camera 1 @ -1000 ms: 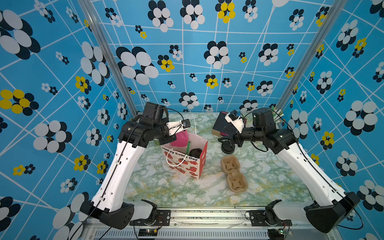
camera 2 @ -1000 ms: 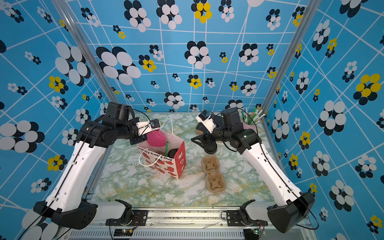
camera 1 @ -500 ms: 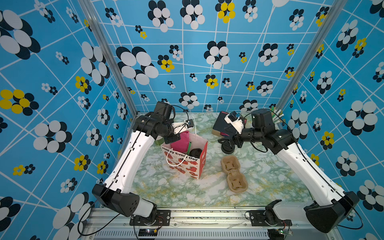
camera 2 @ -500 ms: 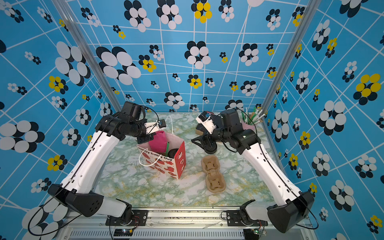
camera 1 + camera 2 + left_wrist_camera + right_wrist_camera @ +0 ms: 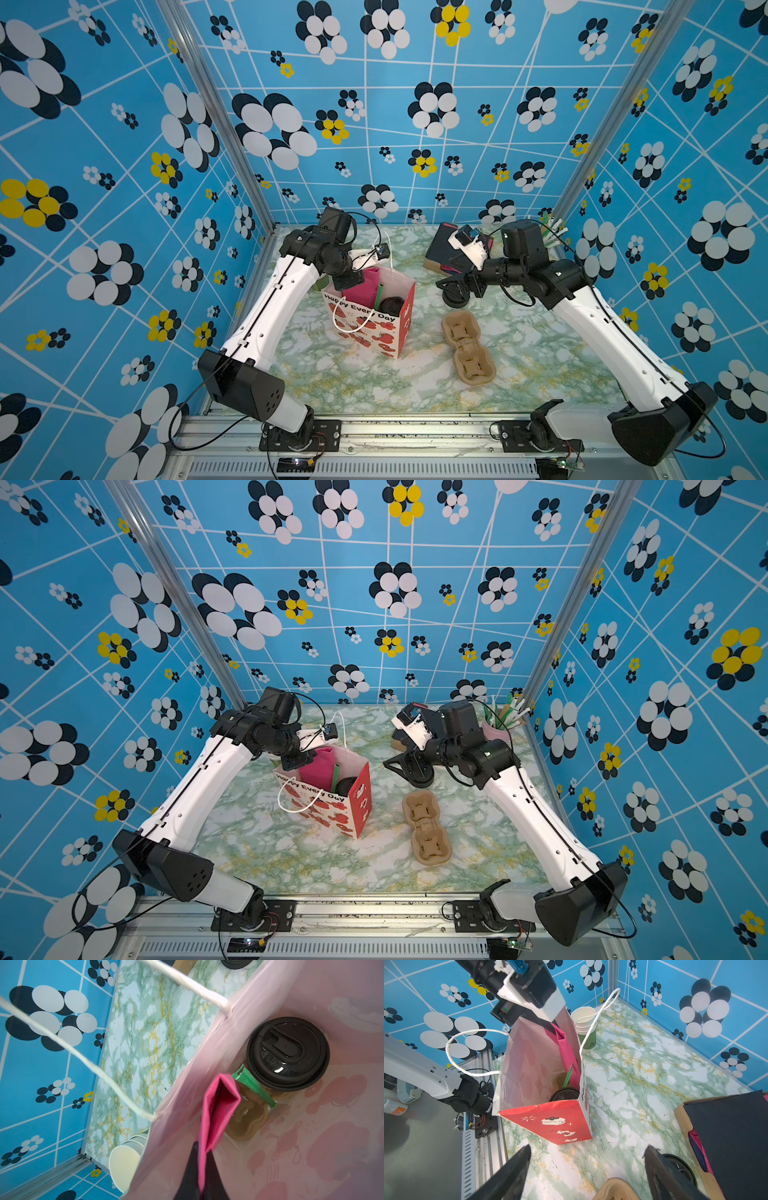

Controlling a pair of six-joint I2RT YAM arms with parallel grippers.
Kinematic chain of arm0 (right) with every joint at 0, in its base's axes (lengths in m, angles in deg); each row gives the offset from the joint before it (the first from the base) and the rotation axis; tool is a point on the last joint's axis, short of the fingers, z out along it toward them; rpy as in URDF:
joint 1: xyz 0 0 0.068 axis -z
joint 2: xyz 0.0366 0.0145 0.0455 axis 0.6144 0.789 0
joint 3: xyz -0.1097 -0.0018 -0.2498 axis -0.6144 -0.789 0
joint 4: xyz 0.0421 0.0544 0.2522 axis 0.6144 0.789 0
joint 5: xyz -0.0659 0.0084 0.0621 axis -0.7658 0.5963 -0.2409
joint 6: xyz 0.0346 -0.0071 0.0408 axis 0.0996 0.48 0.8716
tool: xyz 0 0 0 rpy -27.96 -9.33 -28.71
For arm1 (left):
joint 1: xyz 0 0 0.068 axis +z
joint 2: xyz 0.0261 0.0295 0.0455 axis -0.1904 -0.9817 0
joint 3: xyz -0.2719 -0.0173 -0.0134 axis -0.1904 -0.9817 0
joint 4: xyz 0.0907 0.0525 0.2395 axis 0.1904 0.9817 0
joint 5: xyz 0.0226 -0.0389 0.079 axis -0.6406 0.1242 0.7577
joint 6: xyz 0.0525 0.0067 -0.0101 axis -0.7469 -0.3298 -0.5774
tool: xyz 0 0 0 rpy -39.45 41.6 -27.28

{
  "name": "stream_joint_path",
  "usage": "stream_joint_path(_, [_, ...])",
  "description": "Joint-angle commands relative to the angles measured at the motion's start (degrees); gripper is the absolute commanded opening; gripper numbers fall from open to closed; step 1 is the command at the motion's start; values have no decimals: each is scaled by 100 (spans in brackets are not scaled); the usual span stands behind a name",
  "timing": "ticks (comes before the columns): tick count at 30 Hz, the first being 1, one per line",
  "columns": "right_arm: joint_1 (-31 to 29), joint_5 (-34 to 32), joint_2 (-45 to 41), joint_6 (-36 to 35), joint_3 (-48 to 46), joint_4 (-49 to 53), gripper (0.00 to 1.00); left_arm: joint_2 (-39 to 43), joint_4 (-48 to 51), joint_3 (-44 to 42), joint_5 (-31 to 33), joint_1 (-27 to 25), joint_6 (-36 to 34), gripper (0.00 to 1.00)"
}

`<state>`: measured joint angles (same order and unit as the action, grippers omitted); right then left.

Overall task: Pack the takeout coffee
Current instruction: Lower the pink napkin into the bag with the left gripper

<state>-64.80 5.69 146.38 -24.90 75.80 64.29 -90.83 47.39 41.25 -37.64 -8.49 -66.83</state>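
The left gripper lowers the folded pink napkin (image 5: 218,1105) deeper into the bag's free space beside the cup next and releases it, since that space lies below the gripper.
The takeout coffee (image 5: 287,1053), a cup under a black sip lid, stands inside the red-and-white gift bag (image 5: 376,328) at mid table. Its lid shows in both top views (image 5: 347,786) and in the right wrist view (image 5: 564,1094). My left gripper (image 5: 202,1149) is at the bag's back left mouth (image 5: 349,282), shut on a folded pink napkin (image 5: 218,1105) that hangs down into the bag. A green stick packet (image 5: 254,1086) leans by the cup over a brown carrier (image 5: 247,1118). My right gripper (image 5: 588,1147) hovers open to the right of the bag (image 5: 455,286), holding nothing.
A brown cup carrier (image 5: 467,347) lies to the right of the bag. A stack of lidless cups (image 5: 585,1022) stands behind the bag near the left wall. A loose black lid (image 5: 679,1167) lies beside a cardboard box of dark and pink napkins (image 5: 726,1136). Stirrers in a pink cup (image 5: 505,721) stand at the back right.
My left arm has changed its pose, its elbow swinging in, while its gripper has come down at the bag's mouth with the pink napkin. The right arm has barely moved.
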Motion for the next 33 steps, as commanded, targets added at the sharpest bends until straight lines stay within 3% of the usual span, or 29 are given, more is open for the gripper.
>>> stream_joint_path(1, [-35, -55, -47, -101, -116, 91, 88, -143, 5, -114, -91, 17, 115, 0])
stream_joint_path(24, [-29, -111, 41, -157, -99, 232, 88, -501, 27, -256, 88, -21, 248, 0])
stream_joint_path(33, [-35, -112, 58, -161, -62, 278, 88, -355, 74, -28, 195, -91, 359, 22])
